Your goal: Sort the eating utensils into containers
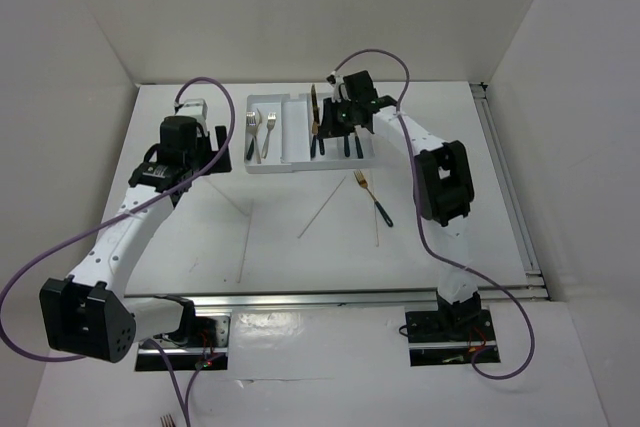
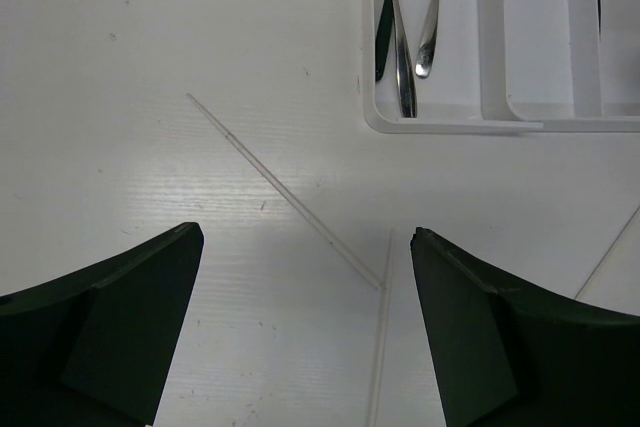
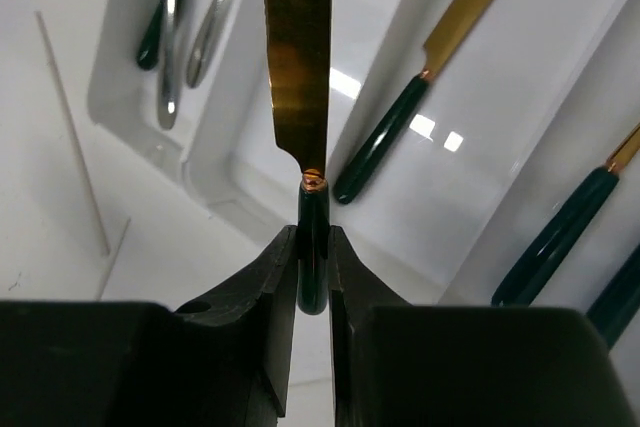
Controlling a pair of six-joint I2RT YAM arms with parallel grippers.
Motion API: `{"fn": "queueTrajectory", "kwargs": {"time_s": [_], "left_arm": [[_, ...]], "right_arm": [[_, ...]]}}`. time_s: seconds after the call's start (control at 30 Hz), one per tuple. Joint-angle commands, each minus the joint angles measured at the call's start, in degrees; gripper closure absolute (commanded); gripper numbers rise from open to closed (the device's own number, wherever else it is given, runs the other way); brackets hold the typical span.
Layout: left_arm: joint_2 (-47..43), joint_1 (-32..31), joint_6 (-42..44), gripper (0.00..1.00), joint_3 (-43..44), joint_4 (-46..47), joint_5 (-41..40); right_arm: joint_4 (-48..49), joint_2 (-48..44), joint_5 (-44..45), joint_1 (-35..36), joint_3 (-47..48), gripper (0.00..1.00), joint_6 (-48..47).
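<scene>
My right gripper needs to move over, go down and let go next, because the bare bottom of the tray beside a matching knife (image 1: 329, 151) (image 3: 458, 157) is below it and to its right in the wrist view.
My right gripper (image 3: 314, 237) (image 1: 332, 125) is shut on the dark green handle of a gold knife (image 3: 298, 47) (image 1: 313, 112), held blade-up over the white tray (image 1: 300, 169) (image 3: 215, 162). Another green-handled gold knife and more green-handled gold cutlery (image 3: 400, 137) (image 1: 346, 144) lie in its right compartments. Silver forks (image 1: 260, 132) (image 2: 405, 57) lie in the left one. On the table, a gold fork (image 1: 372, 197) lies below the tray among pale chopsticks (image 1: 325, 212). My left gripper (image 2: 305, 232) (image 1: 212, 147) hangs open above two chopsticks (image 2: 290, 197), left of the tray rim (image 2: 450, 125), with nothing in it.
White walls close in the table on three sides. A metal rail (image 1: 350, 297) runs along the near edge and another (image 1: 510, 187) along the right. A further chopstick (image 1: 245, 242) lies left of centre. One stray fork (image 1: 167, 419) shows below the arm bases.
</scene>
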Motion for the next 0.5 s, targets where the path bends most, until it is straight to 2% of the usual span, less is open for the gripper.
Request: {"fn": "queueTrajectory", "kwargs": {"time_s": [0.0,0.1,0.23,0.27,0.37,0.47], "left_arm": [[-1.82,-0.17,1.82,0.0,2.41,1.19,-1.15],[-1.82,-0.17,1.82,0.0,2.94,0.57,-1.15],[-1.82,-0.17,2.35,0.0,3.47,0.57,-1.15],[-1.3,-0.17,2.35,0.0,3.47,0.57,-1.15],[-1.29,-0.17,2.35,0.0,3.47,0.57,-1.15],[-0.76,-0.17,2.35,0.0,3.47,1.1,-0.62]], "right_arm": [[0.56,5.91,-2.08,-2.28,9.15,1.0,1.7],[-2.25,12.24,-2.08,-3.33,15.15,1.0,1.7],[-2.86,15.76,-2.08,-3.34,19.11,0.98,-0.06],[-3.56,16.55,-2.08,-3.86,19.9,0.86,-0.58],[-3.57,15.86,-2.95,-3.87,17.9,0.61,-2.6],[0.89,9.99,-4.36,-3.87,10.79,0.47,-5.24]]}}
